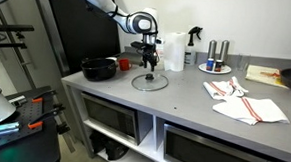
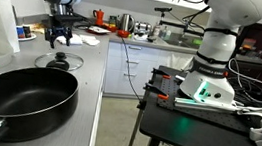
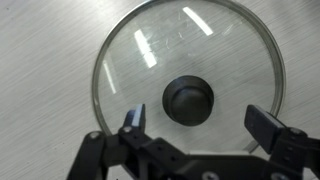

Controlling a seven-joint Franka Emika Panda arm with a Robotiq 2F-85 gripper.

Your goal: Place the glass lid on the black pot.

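Note:
The black knob (image 1: 150,77) (image 3: 188,100) is between my open fingers at the middle of the lid below, so I will lower my gripper around it and close there.
The glass lid (image 3: 190,70) lies flat on the grey counter, with a metal rim and a black knob (image 3: 188,100) in its middle. It also shows in both exterior views (image 1: 150,82) (image 2: 58,63). My gripper (image 3: 197,122) hangs right above the lid, open, its two fingers apart on either side of the knob and a little nearer the camera; it touches nothing. In the exterior views the gripper (image 1: 149,62) (image 2: 60,38) is just above the lid. The black pot (image 1: 99,68) stands on the counter beside the lid.
A large black frying pan (image 2: 22,95) sits near one end of the counter. A white paper-towel roll (image 1: 173,50), a spray bottle (image 1: 192,45), metal shakers (image 1: 218,57) and a red-striped cloth (image 1: 246,103) lie along the counter.

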